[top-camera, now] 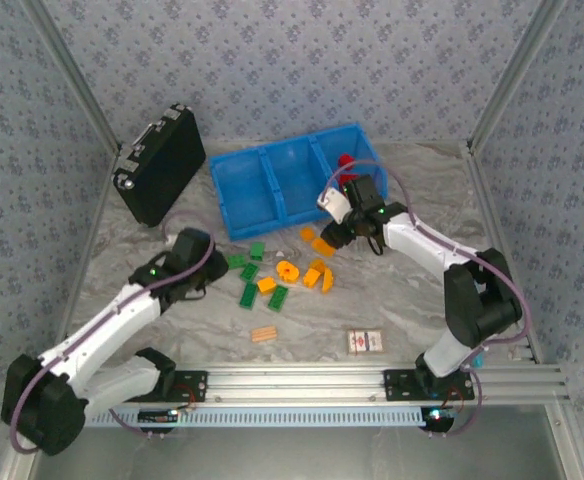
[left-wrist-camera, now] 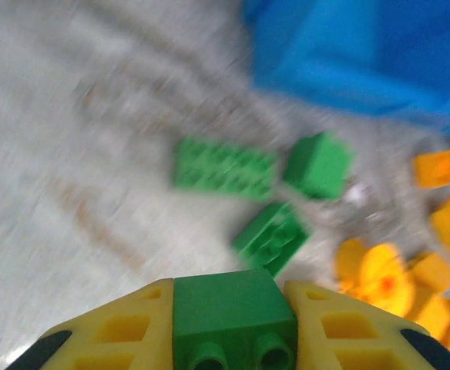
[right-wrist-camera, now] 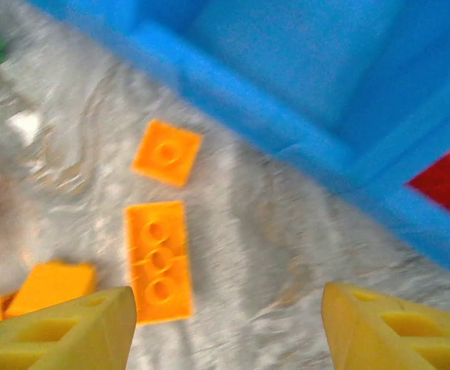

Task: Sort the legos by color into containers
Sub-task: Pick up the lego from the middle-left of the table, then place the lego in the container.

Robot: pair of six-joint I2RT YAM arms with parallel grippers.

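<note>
The robot's left gripper will next move outward over the empty bin by the black case (left-wrist-camera: 433, 38) and let go of the green brick (left-wrist-camera: 233, 308), because that bin is outward of the gripper.
The blue tray (top-camera: 242, 190) of three bins stands at the back; red legos (top-camera: 346, 163) lie in its right bin. Green legos (top-camera: 248, 293) and orange legos (top-camera: 287, 270) are scattered on the table in front of it. My left gripper (top-camera: 210, 268) is shut on a green brick (left-wrist-camera: 233, 308), just left of the green legos (left-wrist-camera: 223, 166). My right gripper (top-camera: 334, 236) hangs open over the table by the tray's front wall (right-wrist-camera: 287, 131), with nothing between its fingers. A flat orange brick (right-wrist-camera: 159, 258) lies near its left finger, and a square orange brick (right-wrist-camera: 166, 152) lies beyond it.
A black hard case (top-camera: 160, 165) leans at the back left. A tan ridged piece (top-camera: 263, 334) and a white red-printed card (top-camera: 365, 341) lie near the front edge. Patterned walls with metal posts close in the table.
</note>
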